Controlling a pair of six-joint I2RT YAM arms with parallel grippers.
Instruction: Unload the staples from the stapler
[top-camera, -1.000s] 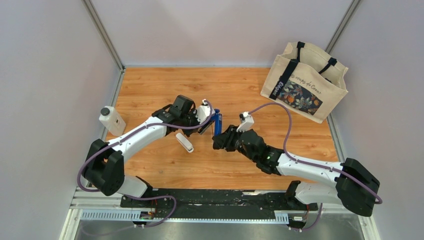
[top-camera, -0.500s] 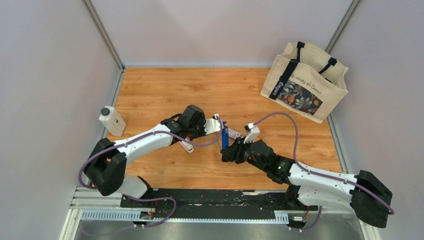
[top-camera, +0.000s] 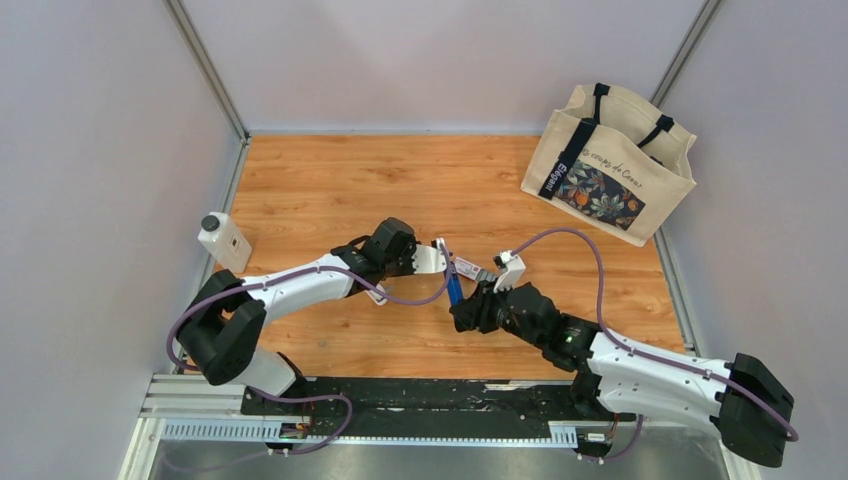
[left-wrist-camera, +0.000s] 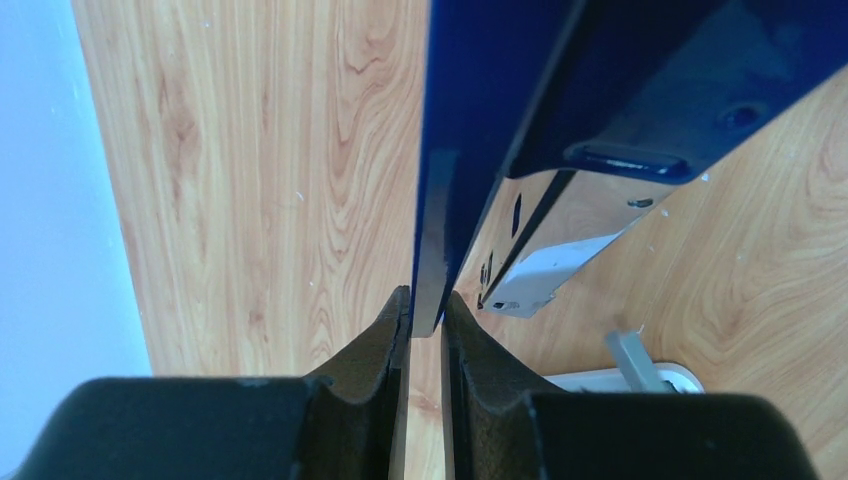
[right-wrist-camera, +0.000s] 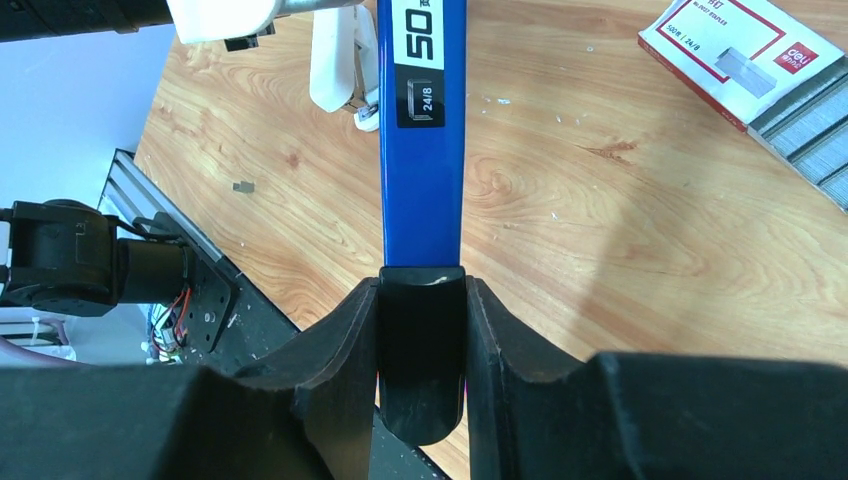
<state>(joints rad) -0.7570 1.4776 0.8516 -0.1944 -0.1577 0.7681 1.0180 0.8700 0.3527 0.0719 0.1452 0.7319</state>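
Note:
My right gripper will next carry the stapler outward and to the left in the top view, then lower it beyond the staple box, because the table is open there.
The slim blue stapler (top-camera: 455, 288) is held above the table between both grippers. My right gripper (top-camera: 470, 312) is shut on its black end (right-wrist-camera: 420, 340); the blue body (right-wrist-camera: 420, 150), marked 50 and 24/8, runs away from the fingers. My left gripper (top-camera: 440, 262) is shut on the thin edge of a blue part of the stapler (left-wrist-camera: 430, 250), with the wider blue body (left-wrist-camera: 640, 90) spreading off to the right. No staples show inside the stapler.
A pink-and-white staple box (top-camera: 468, 268) lies by the grippers, with grey staple strips (right-wrist-camera: 810, 120) beside it in the right wrist view. A small white stapler (right-wrist-camera: 335, 70) lies under the left arm. A white bottle (top-camera: 225, 242) stands far left, a tote bag (top-camera: 610, 165) back right.
Both grippers have carried the stapler to the right and toward the near edge. Both have stayed shut on it.

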